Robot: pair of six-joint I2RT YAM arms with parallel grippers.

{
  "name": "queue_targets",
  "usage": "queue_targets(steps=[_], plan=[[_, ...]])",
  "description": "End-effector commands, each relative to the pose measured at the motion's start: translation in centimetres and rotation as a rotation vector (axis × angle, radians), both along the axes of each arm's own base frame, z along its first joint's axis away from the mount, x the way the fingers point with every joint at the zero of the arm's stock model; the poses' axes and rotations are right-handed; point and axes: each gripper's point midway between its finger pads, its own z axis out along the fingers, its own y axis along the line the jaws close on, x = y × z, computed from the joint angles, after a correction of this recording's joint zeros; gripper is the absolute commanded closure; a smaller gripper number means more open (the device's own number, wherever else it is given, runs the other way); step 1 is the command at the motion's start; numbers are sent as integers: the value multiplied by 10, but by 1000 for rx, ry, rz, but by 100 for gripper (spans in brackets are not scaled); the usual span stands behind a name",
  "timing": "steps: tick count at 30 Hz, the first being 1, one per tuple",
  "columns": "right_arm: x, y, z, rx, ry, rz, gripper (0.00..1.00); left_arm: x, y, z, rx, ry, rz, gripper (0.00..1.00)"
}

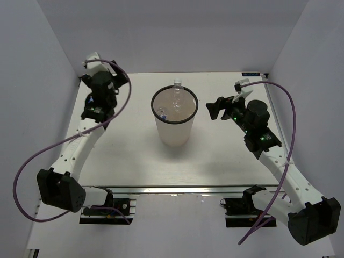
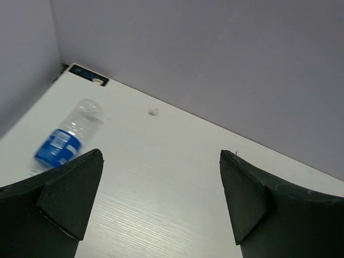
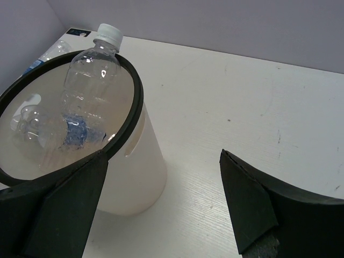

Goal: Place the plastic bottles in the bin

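Observation:
My left gripper will next move down toward the left in the wrist view, onto its clear far end (image 2: 86,116), because the clear bottle lies on the tabletop outside the bin.
The bin (image 1: 173,129), translucent white with a thin black rim (image 3: 135,99), stands mid-table. Clear plastic bottles lie inside it. One with a white cap (image 3: 92,67) leans against the far rim and sticks out (image 1: 177,86). Lower in the bin I see a clear bottle (image 3: 29,124) and a patch of blue label (image 3: 75,134). A clear bottle with a blue label (image 2: 64,141) lies on the table near the far left corner, just ahead of my left gripper (image 2: 161,155), which is open and empty. Right of the bin, my right gripper (image 3: 164,156) is open and empty.
White walls close in the table at the back and both sides. A small black fitting (image 2: 88,75) sits in the far left corner, and another (image 1: 251,73) in the far right. A tiny white speck (image 2: 153,112) lies by the back wall.

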Motion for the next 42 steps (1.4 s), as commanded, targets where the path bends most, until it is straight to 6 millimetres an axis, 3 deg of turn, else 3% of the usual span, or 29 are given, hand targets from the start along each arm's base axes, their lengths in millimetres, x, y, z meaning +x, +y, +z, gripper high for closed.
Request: queue_targets(steps=[1, 4, 5, 6, 7, 8, 9, 10, 11, 14, 15, 16, 17, 18, 19, 21, 22, 24, 25, 30, 37, 42], plan=[[4, -2, 16, 18, -42, -11, 11, 18, 34, -10, 47, 82, -96, 2], [7, -4, 13, 13, -35, -20, 11, 37, 66, -25, 104, 116, -128, 2], [7, -4, 13, 13, -36, -21, 11, 49, 69, -46, 142, 173, -150, 2], [8, -5, 13, 10, -31, -23, 11, 57, 90, -41, 156, 177, -133, 2], [9, -6, 11, 4, -27, -29, 11, 63, 86, -52, 161, 219, -193, 2], [10, -7, 11, 3, -26, -35, 11, 77, 91, -80, 184, 293, -210, 2], [11, -8, 10, 2, -23, -40, 11, 88, 97, -66, 198, 277, -226, 2], [12, -9, 9, -1, -21, -43, 11, 92, 104, -79, 206, 335, -218, 2], [12, -11, 9, -2, -22, -49, 11, 104, 110, -106, 211, 404, -219, 2], [15, -14, 4, -10, -10, -69, 11, 121, 132, -111, 268, 462, -217, 2], [17, -15, 3, -12, -8, -72, 11, 129, 141, -136, 262, 518, -217, 2], [18, -15, 1, -14, 0, -72, 11, 135, 145, -132, 268, 526, -217, 2], [19, -16, 0, -16, 4, -78, 11, 138, 150, -141, 282, 554, -222, 2], [19, -16, -1, -19, 8, -79, 11, 144, 155, -167, 283, 607, -232, 2], [20, -16, -2, -20, 14, -81, 11, 148, 158, -165, 295, 619, -236, 2], [22, -17, -2, -19, 15, -90, 11, 153, 168, -180, 336, 667, -228, 2], [23, -17, -2, -18, 14, -92, 11, 155, 169, -205, 328, 724, -241, 2], [24, -15, -3, -15, 22, -83, 11, 164, 172, -207, 343, 727, -247, 2], [25, -14, -6, -20, 30, -80, 11, 166, 173, -225, 337, 760, -252, 2], [26, -16, -8, -25, 39, -92, 11, 178, 190, -240, 348, 767, -202, 2], [28, -15, -10, -23, 49, -88, 11, 177, 203, -274, 329, 825, -157, 2], [28, -16, -10, -24, 50, -94, 11, 178, 202, -276, 317, 819, -154, 21]])
